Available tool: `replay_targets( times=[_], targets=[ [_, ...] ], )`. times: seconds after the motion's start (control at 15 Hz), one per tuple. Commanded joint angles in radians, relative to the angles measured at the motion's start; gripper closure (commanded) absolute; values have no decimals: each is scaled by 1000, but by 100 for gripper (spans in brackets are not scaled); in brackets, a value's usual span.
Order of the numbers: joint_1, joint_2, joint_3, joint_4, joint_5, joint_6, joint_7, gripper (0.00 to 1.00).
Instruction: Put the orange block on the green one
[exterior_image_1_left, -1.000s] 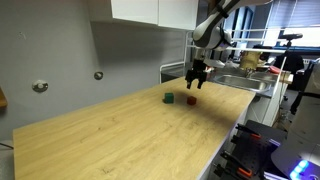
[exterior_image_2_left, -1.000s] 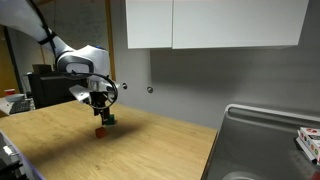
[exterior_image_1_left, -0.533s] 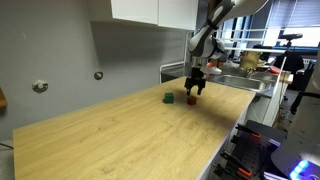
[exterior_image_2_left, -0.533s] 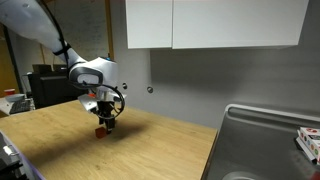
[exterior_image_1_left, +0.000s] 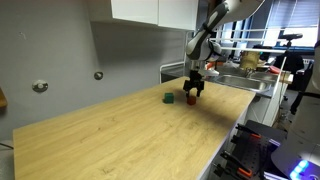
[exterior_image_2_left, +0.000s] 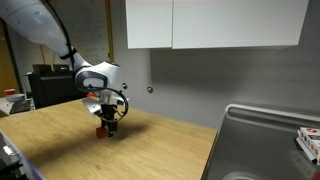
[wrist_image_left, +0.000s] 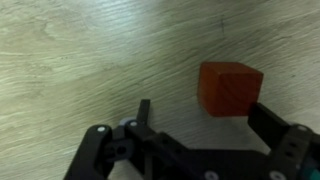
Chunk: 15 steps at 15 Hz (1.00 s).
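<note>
My gripper's two open fingers don't have the block between them yet, so next they should go slightly lower around the sides of the orange block (wrist_image_left: 229, 89) and close there.
The orange block (wrist_image_left: 229, 89) is a small red-orange cube on the wooden table. In the wrist view it lies mostly beyond the tips of my gripper's (wrist_image_left: 205, 122) two fingers, close to the right finger, with a gap to the left one. The gripper is open and low over the table. In both exterior views the gripper (exterior_image_1_left: 195, 92) (exterior_image_2_left: 108, 127) is down close to the orange block (exterior_image_1_left: 191, 100) (exterior_image_2_left: 101, 130). The green block (exterior_image_1_left: 169, 98) is a dark green cube on the table just beside the gripper; it is hidden behind the gripper in an exterior view and almost out of the wrist view.
The wooden table (exterior_image_1_left: 130, 135) runs to a sink (exterior_image_2_left: 265, 140) at one end. Wall cabinets (exterior_image_2_left: 215, 22) hang above. A grey wall (exterior_image_1_left: 70, 55) stands behind the table.
The gripper has come down from high above the blocks to low over the table, its open fingers now close to the orange block but not yet around it. The blocks have not moved.
</note>
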Motion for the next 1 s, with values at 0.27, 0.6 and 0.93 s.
replay_targets(
  times=[0.27,0.6,0.93],
  targets=[
    [-8,-3,30,10,-34,-53,46,0],
    [-5,0,34,5,-58,-65,79,0],
    [-6,22,31,8,-91,-62,107,33]
  ],
)
